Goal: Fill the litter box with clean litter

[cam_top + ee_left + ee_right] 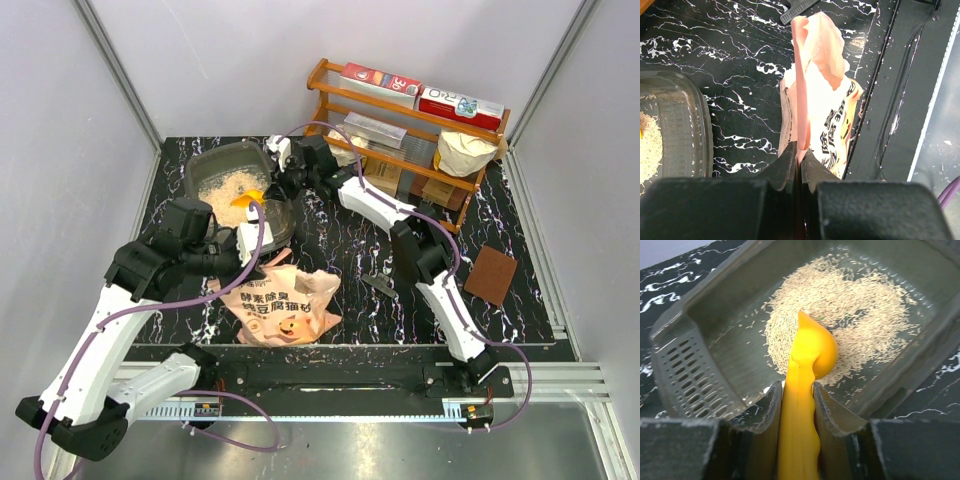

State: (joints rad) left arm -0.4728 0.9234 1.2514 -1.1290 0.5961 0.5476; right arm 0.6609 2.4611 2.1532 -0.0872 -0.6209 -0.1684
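Observation:
The scoop, its overturned bowl emptied, will be let go on the tabletop beside the dark tool, once my right gripper next moves back from the litter box and down there.
The dark grey litter box sits at the back left of the table, with pale beige litter spread over its floor; both show in the right wrist view, the box and the litter. My right gripper is shut on the handle of the yellow scoop, whose bowl is turned over above the litter. The pink bag with the cat face lies near the front edge. My left gripper is shut on the bag's upper edge.
A wooden rack with boxes and a white bag stands at the back right. A brown square pad lies at the right. A small dark tool lies mid-table. The box's corner is left of the bag.

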